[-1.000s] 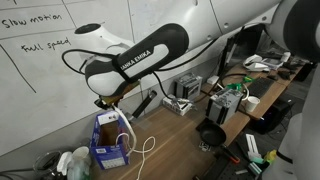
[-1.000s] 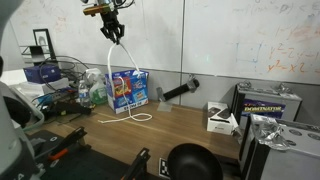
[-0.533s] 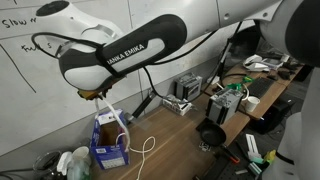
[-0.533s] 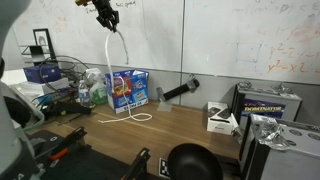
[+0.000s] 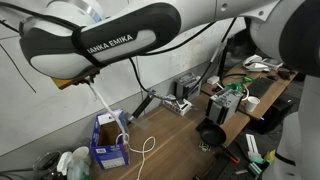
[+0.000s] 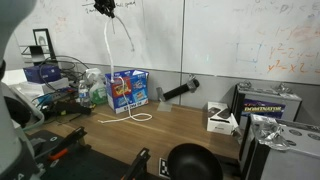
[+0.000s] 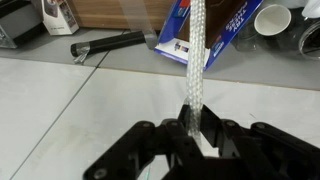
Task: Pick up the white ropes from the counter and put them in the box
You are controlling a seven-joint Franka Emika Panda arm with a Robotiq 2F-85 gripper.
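My gripper lowers over the open top of the blue box (image 5: 108, 129) next and releases the white rope, since the rope's held end still hangs high above there.
My gripper (image 7: 190, 128) is shut on a white rope (image 7: 196, 60) and holds it high above the counter (image 6: 170, 125). In both exterior views the rope (image 6: 107, 50) hangs down from the gripper (image 6: 105, 8) toward the blue box (image 6: 129, 89). Its lower part lies in a loop on the counter (image 6: 135, 117) in front of the box. In an exterior view the rope (image 5: 103, 100) drops to the box (image 5: 108, 140) and a loop (image 5: 148, 148) lies beside it. The wrist view shows the box (image 7: 205, 35) far below.
A black cylinder (image 6: 173, 93) lies on the counter right of the box. A black round pan (image 6: 190, 162) lies near the front edge. Electronics and boxes (image 6: 255, 115) crowd the right end; clutter with black cables (image 6: 55, 85) stands left of the box. A whiteboard wall is behind.
The gripper has risen with the white rope, pulling more of it up off the counter. The arm has swung upward in both exterior views.
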